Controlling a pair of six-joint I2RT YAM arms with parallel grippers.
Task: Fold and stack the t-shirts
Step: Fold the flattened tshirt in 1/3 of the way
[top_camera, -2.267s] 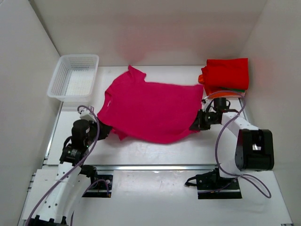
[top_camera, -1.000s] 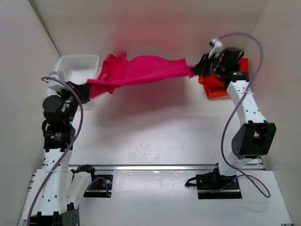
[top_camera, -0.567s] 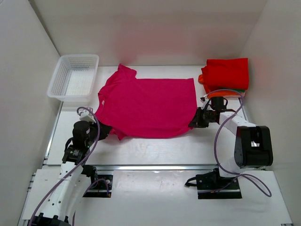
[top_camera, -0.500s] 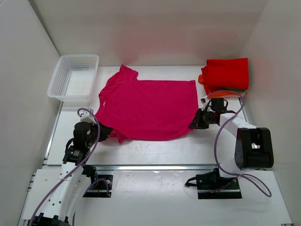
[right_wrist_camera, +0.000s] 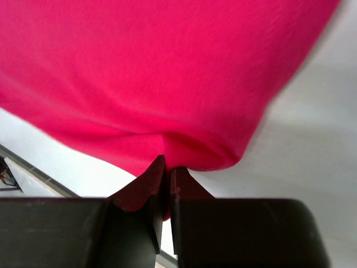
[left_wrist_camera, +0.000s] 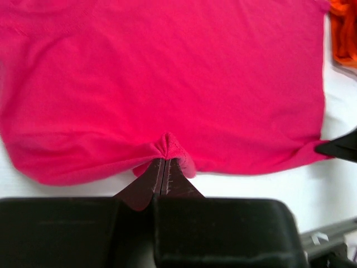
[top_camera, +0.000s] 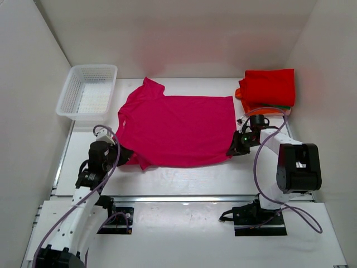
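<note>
My left gripper should next carry the t-shirt's near edge outward and release it on the t-shirt's middle by the collar (top_camera: 135,118) (left_wrist_camera: 167,70), because that cloth lies outward of the gripper.
The magenta-pink t-shirt (top_camera: 175,128) lies spread flat on the table's middle, collar to the left. My left gripper (top_camera: 125,156) is shut on its near left edge, pinching a small pucker of cloth (left_wrist_camera: 167,146). My right gripper (top_camera: 232,149) is shut on its near right corner (right_wrist_camera: 192,151). A folded bright red t-shirt (top_camera: 269,87) lies on an orange one (top_camera: 243,95) at the back right, with a thin green edge under them. The orange one also shows in the left wrist view (left_wrist_camera: 345,30).
A white mesh basket (top_camera: 88,91) stands at the back left. White walls close in the table on the left, back and right. A metal rail (top_camera: 184,197) runs along the near edge.
Both grippers swung the pink shirt up and back in the air, then laid it down spread flat. Over the last half second it has hardly moved.
</note>
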